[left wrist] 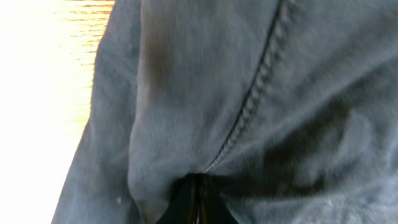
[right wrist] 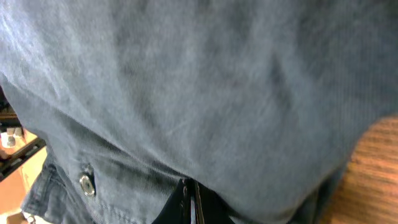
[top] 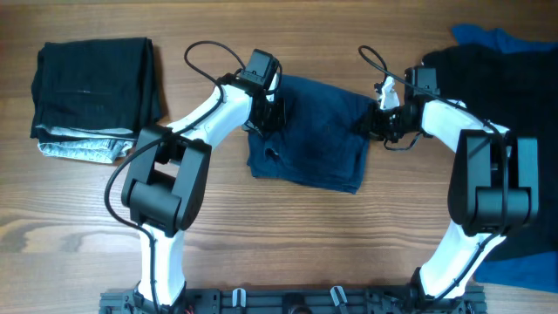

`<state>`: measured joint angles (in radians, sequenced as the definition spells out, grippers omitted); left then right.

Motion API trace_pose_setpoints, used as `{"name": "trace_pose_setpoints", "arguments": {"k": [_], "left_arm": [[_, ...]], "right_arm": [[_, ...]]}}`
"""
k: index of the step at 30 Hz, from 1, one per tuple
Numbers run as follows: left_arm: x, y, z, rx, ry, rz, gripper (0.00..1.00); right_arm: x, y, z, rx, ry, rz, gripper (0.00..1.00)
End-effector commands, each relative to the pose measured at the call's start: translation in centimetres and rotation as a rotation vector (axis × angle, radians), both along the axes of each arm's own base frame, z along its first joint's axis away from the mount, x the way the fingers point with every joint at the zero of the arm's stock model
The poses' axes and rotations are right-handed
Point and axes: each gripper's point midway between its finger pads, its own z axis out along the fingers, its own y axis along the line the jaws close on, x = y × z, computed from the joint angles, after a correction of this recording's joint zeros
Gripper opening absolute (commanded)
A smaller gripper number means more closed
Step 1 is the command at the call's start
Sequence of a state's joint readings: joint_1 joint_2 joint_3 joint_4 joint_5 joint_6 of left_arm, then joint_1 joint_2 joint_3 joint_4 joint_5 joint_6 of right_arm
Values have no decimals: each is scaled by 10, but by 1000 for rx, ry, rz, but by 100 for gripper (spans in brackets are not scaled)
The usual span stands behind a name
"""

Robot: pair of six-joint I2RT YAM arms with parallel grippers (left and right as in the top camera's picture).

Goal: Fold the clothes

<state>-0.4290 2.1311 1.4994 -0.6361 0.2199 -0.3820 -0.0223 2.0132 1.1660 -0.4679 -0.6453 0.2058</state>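
Observation:
My right gripper will ease outward toward the shorts' far corner (top: 369, 99) and open to release the shorts' edge, as the fabric still drapes over its closed fingers.
The dark navy-blue shorts (top: 314, 139) lie folded in a compact bundle in the middle of the wooden table. My left gripper (top: 266, 112) is shut on their upper left edge. In the left wrist view the fabric (left wrist: 249, 93) fills the frame, with a stitched seam running into my closed jaws (left wrist: 198, 196). My right gripper (top: 377, 118) is shut on the shorts' upper right edge. In the right wrist view the fabric (right wrist: 205, 81) drapes over my closed jaws (right wrist: 189, 199), and a metal rivet (right wrist: 86, 184) shows at the lower left.
A folded black garment (top: 91, 78) lies on a light grey one (top: 78, 148) at the far left. A pile of black clothes (top: 501, 70) with a brighter blue garment (top: 497, 39) sits at the far right, behind my right arm.

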Motion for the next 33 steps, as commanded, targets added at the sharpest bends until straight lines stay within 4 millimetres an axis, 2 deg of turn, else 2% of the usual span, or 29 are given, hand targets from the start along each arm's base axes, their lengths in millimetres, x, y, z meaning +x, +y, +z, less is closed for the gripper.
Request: {"name": "trace_pose_setpoints", "arguments": {"k": [1,2,3,4,6,9,11,12,13,14,15,16,17,19,20,21,23,24,25,26,27,28,29,30,31,32,33], "left_arm": [[29,-4,94,-66,-239,-2,4],[39,-9,126,-110,-336,0,4],[49,-13,153,-150,-425,2,4],[57,-17,167,-176,-483,4,4],[71,-23,167,-199,-533,5,4],[90,-32,133,-204,-533,10,7],[101,-37,88,-195,-496,14,9],[103,-39,75,-191,-487,14,9],[107,-40,54,-186,-475,13,10],[111,-42,23,-179,-461,13,10],[113,-41,9,-174,-453,15,10],[113,-37,-14,-157,-427,23,10],[112,-31,-30,-143,-403,30,9],[113,-22,-42,-127,-386,36,6],[116,-18,-40,-122,-401,29,4],[122,-15,-30,-130,-423,35,4],[135,-12,6,-152,-487,50,4],[142,-10,40,-173,-544,58,4],[146,-7,83,-198,-611,66,4],[142,-3,129,-218,-663,71,4],[131,0,162,-225,-680,71,4],[116,5,187,-223,-675,71,4],[93,11,211,-216,-648,67,4],[74,16,221,-202,-611,65,4],[49,22,225,-182,-550,62,4],[24,27,220,-162,-454,77,4],[-4,30,202,-131,-317,104,4]], "right_arm": [[31,-6,70,-54,-210,8,4],[38,-8,94,-67,-289,3,4],[44,-15,114,-108,-356,-27,10],[48,-20,122,-140,-385,-43,10],[54,-29,118,-190,-396,-69,8],[58,-33,97,-215,-362,-78,6],[61,-47,70,-273,-289,-143,4],[61,-49,59,-286,-265,-150,4],[60,-49,42,-288,-233,-145,4],[58,-49,18,-290,-186,-139,4],[55,-49,1,-292,-153,-134,4],[51,-50,-28,-299,-102,-128,5],[47,-53,-47,-321,-67,-130,4],[41,-57,-70,-346,-27,-131,4],[41,-57,-71,-344,-24,-130,4],[43,-53,-64,-322,-38,-125,4],[54,-52,-43,-308,-91,-130,5],[64,-53,-18,-307,-147,-137,9],[71,-53,6,-309,-193,-136,12],[76,-55,37,-312,-245,-146,22],[78,-60,69,-321,-295,-168,28],[76,-69,96,-340,-330,-205,36],[70,-82,123,-374,-363,-241,41],[64,-92,138,-402,-376,-268,49],[51,-111,158,-465,-385,-321,65],[43,-120,168,-494,-385,-347,100],[36,-124,180,-505,-396,-362,99]]}}
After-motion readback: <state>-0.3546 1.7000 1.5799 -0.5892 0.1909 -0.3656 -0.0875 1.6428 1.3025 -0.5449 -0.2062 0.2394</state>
